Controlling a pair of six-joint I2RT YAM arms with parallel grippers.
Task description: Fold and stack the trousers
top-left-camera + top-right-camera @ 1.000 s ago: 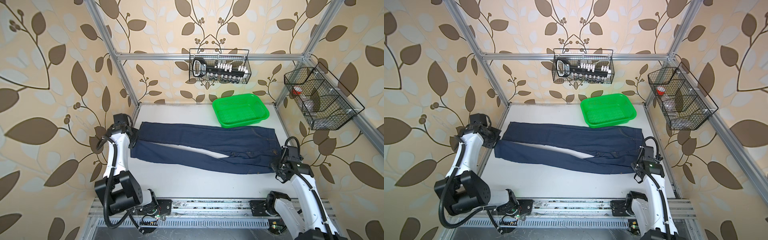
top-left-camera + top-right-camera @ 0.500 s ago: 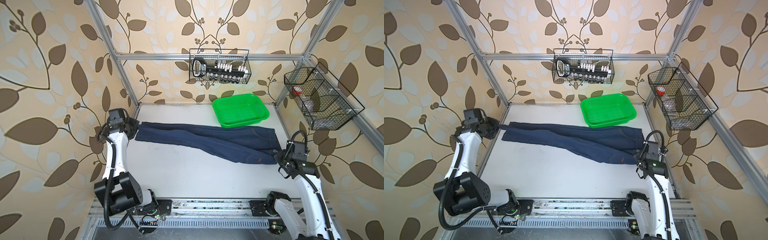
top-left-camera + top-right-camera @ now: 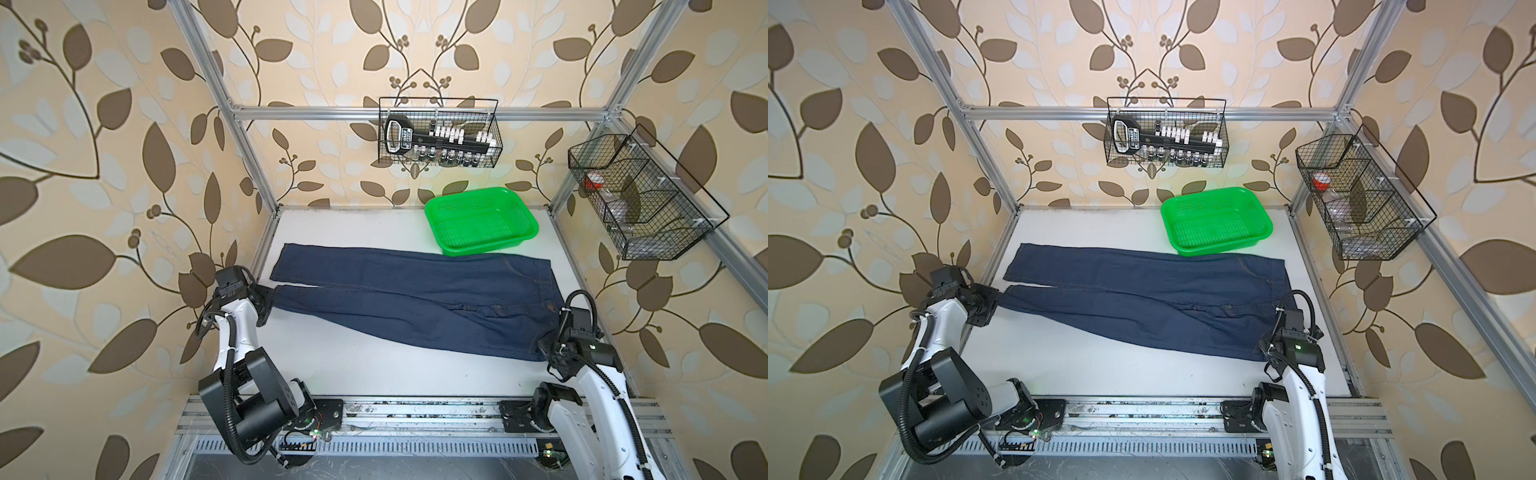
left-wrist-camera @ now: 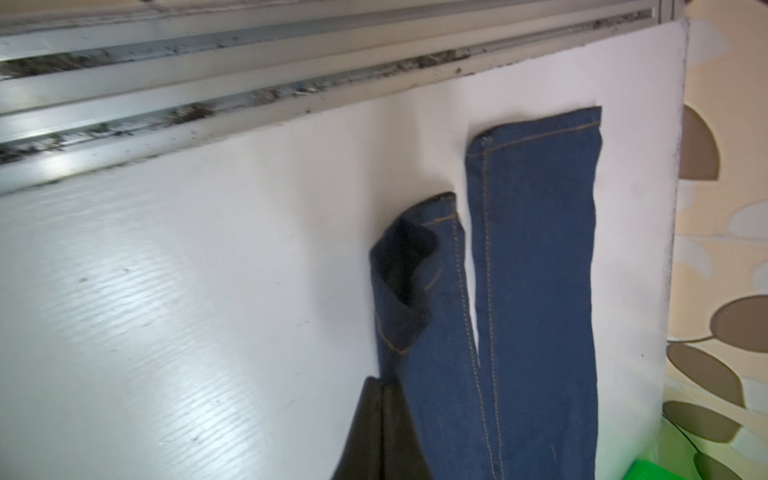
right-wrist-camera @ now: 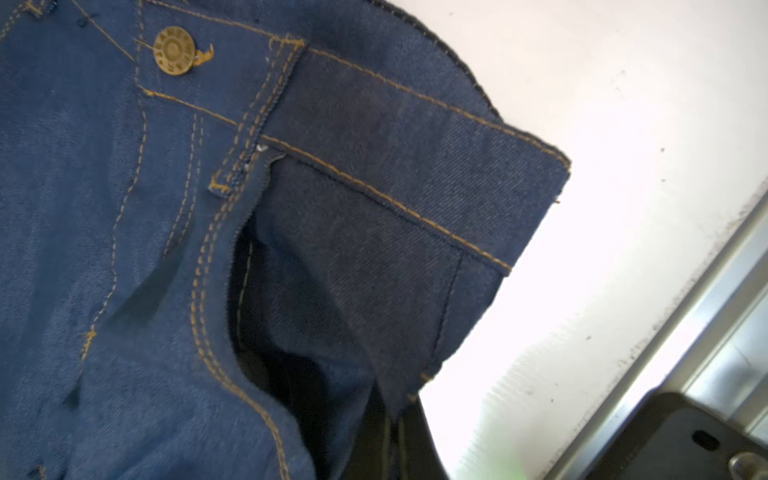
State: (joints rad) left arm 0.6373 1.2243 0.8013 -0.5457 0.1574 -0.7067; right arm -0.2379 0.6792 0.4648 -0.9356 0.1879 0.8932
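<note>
The legs nearly touch. I will next pull the curled hem in my left gripper back onto the bare white tabletop behind the gripper and let it go there.
The trousers (image 3: 415,299) (image 3: 1142,299) are dark blue jeans spread across the white table (image 3: 374,374), legs toward the left and waistband toward the right. My left gripper (image 3: 266,297) (image 3: 995,305) is shut on the hem of the near leg; in the left wrist view its black fingers (image 4: 374,415) pinch that hem, which curls open beside the flat far leg (image 4: 532,291). My right gripper (image 3: 542,353) (image 3: 1264,353) is shut on the near waistband corner, and denim (image 5: 124,249) with tan stitching drapes into its closed jaws in the right wrist view.
A bright green basket (image 3: 486,249) (image 3: 1217,247) stands behind the trousers at the back right, touching their far edge. Wire baskets hang on the back wall (image 3: 440,133) and the right wall (image 3: 640,199). The metal rail (image 3: 415,411) runs along the front edge.
Half a second ago the near leg lay drawn up over the far leg. Both grippers have since moved back toward the front, spreading the near leg and waist corner out again.
</note>
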